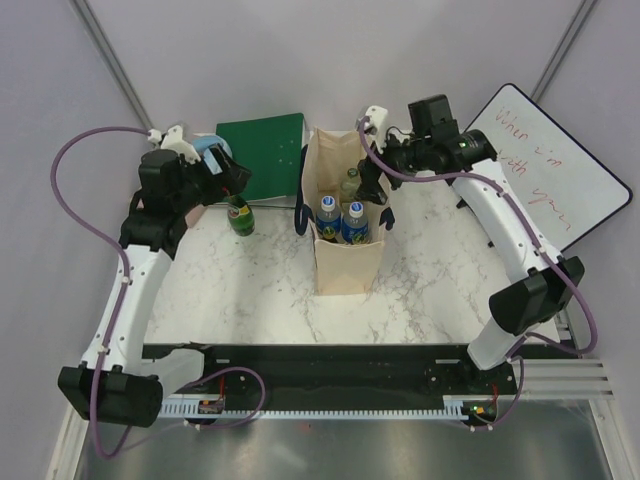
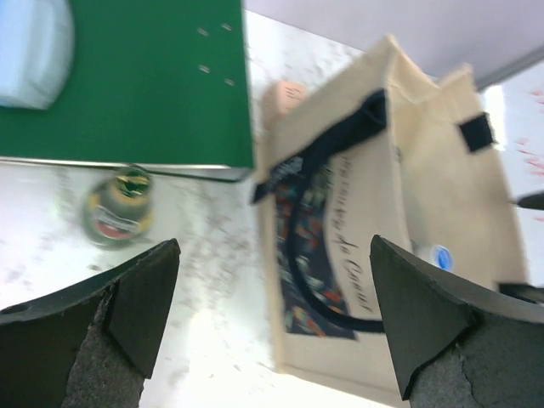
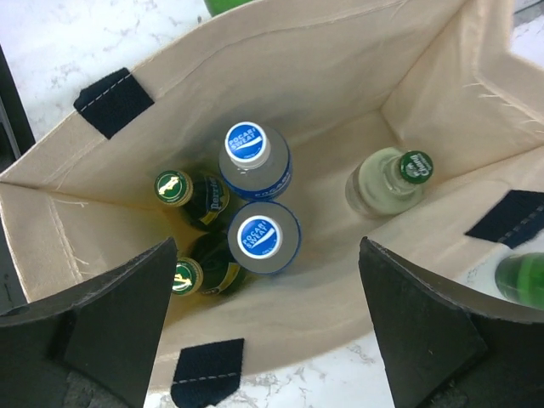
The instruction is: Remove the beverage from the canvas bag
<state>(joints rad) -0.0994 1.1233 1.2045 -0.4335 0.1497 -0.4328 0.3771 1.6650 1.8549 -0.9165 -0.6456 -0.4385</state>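
Note:
My right gripper moves down through the bag's opening next onto the blue cap of the Pocari bottle nearer the whiteboard, since that cap faces up uncovered.
The cream canvas bag [image 1: 345, 255] with navy handles stands open mid-table. Inside it are two blue-capped Pocari Sweat bottles [image 3: 263, 236], two dark green bottles [image 3: 204, 200] and a clear bottle with a green cap [image 3: 387, 180]. My right gripper [image 1: 376, 185] hovers open over the bag's mouth, its jaws [image 3: 268, 327] wide apart above the bottles and touching none. My left gripper [image 1: 230, 183] is open and empty beside a green bottle [image 1: 240, 216] standing on the table left of the bag. The left wrist view shows this bottle [image 2: 117, 208] and the bag's printed side [image 2: 399, 212].
A green book [image 1: 262, 148] lies behind the bag on the left, with a pale blue object [image 1: 210, 146] beside it. A whiteboard [image 1: 550, 170] leans at the back right. A green object [image 3: 523, 279] shows just outside the bag's rim.

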